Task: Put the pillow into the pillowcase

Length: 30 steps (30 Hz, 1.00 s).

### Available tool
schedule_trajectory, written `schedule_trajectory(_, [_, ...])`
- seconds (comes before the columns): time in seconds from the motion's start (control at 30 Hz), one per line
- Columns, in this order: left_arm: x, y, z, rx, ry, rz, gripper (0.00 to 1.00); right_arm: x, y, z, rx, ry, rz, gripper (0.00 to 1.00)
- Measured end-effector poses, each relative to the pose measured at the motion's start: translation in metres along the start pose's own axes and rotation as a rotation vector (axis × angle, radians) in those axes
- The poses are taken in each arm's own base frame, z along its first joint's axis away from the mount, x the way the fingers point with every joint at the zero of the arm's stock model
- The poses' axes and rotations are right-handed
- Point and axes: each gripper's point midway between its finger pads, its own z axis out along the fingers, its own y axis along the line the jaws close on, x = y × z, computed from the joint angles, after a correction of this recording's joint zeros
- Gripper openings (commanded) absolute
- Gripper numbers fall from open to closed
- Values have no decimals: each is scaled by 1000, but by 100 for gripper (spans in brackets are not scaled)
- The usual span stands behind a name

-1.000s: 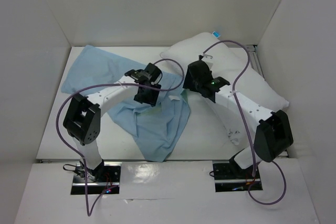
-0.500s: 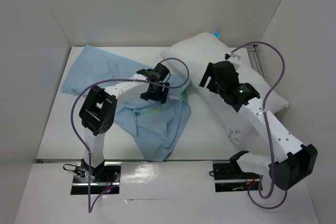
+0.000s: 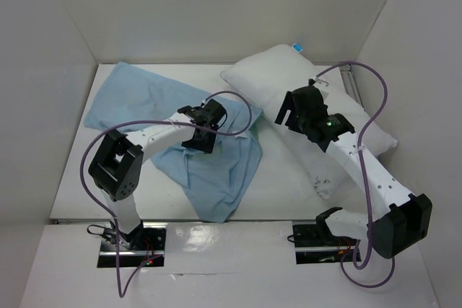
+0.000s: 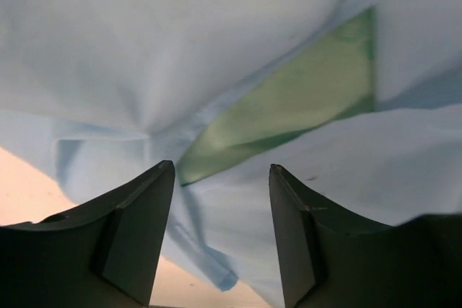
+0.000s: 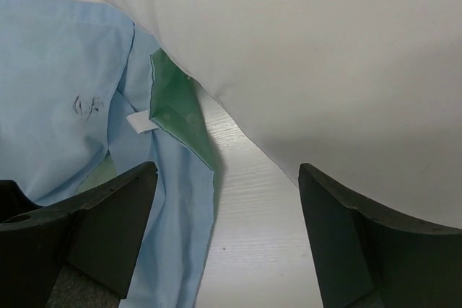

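Note:
I should move my left gripper down next, outward and toward the pillow [image 3: 267, 73], onto the far edge of the fold along the green inside.
The white pillow [image 3: 267, 73] lies slantwise at the back right of the table. The light blue pillowcase [image 3: 137, 99] is spread crumpled from the back left to the front middle, its green inside [image 4: 296, 99] showing at a fold. My left gripper [image 3: 196, 142] hangs open just above that cloth, and in the left wrist view this gripper [image 4: 220, 171] has mostly cloth below its fingers, with some bare table at the lower left. My right gripper [image 3: 281, 115] stands open at the pillow's near-left edge. In the right wrist view this gripper [image 5: 227, 171] has bare table between its fingers, with the pillow [image 5: 325, 55] on the right and the pillowcase [image 5: 65, 70] on the left.
White walls enclose the table [image 3: 285, 171] at the back and on both sides. A small white tag [image 5: 141, 122] sits at the pillowcase's green hem. Purple cables loop over both arms. The right arm lies over the pillow's near end.
My right arm has swung right and stretched out, carrying its gripper from the pillowcase edge to the pillow's edge. My left gripper reached right, then drew back left and nearer.

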Motion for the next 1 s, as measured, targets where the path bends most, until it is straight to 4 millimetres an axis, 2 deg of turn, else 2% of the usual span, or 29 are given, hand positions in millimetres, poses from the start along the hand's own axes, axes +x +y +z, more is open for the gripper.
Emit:
schedule_trajectory(0.03, [0,-6,-1,18,-6,16,79,1,0,0,-2,4,-1,87])
schedule_trajectory(0.17, [-18,-31,1,56,-34,35,80,3,0,1,-2,10,-3,87])
schedule_trajectory(0.27, [-35,-46,16,61,-57,30,75,4,-3,-1,1,10,-2,87])
schedule_trajectory(0.3, [-37,-47,21,50,-54,32,71,5,-4,-3,0,9,-2,87])
schedule_trajectory(0.47, [-47,-51,50,-6,-39,37,61,4,-7,-11,-5,-4,4,87])
schedule_trajectory(0.57, [-53,-45,58,-28,-41,20,50,1,-8,-14,-5,-15,8,87])
schedule_trajectory(0.6, [-55,-41,59,-35,-43,11,33,1,-9,-14,-3,-17,8,87])
schedule_trajectory(0.7, [-59,-27,63,-57,-39,-15,0,1,-10,-14,4,-18,6,87])
schedule_trajectory(0.8, [-67,-13,60,-66,-27,-25,0,-1,-13,-14,23,-15,-18,87])
schedule_trajectory(0.87, [-77,-8,56,-48,-33,-47,0,-9,-12,-13,46,-16,-55,88])
schedule_trajectory(1.0, [-96,0,42,32,-38,-85,0,-46,5,-8,80,-54,-134,94])
